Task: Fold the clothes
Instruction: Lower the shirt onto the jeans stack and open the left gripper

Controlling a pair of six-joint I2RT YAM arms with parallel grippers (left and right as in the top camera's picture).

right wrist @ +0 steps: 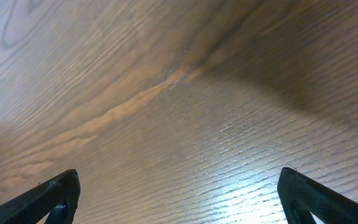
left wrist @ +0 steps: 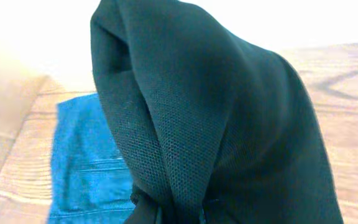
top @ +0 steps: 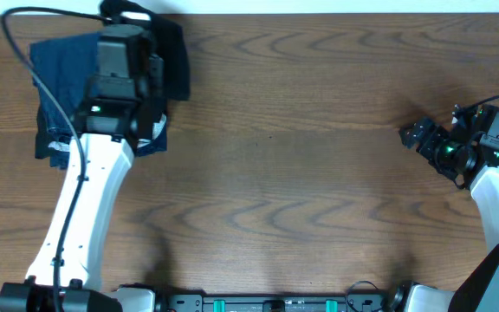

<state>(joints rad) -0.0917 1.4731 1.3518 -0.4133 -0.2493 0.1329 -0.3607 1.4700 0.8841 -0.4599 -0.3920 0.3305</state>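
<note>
I should move my left gripper left in the overhead view and down onto the blue garments to release the fold, as the shirt hangs past them.
The clothes, a black T-shirt (top: 173, 54), hang bunched from my left gripper (left wrist: 179, 214), which is shut on a fold of the fabric at the far left of the table. In the left wrist view the black mesh cloth (left wrist: 216, 112) fills most of the picture and hides the fingertips. From overhead the left arm covers much of the shirt. My right gripper (top: 410, 134) stands open at the right side of the table. Its two fingers are wide apart over bare wood, with nothing between them (right wrist: 179, 193).
Dark blue folded garments (top: 59, 65) lie under and beside the held shirt at the back left, also seen as blue cloth (left wrist: 86, 162) in the left wrist view. The wooden table (top: 301, 173) stretches between the two arms.
</note>
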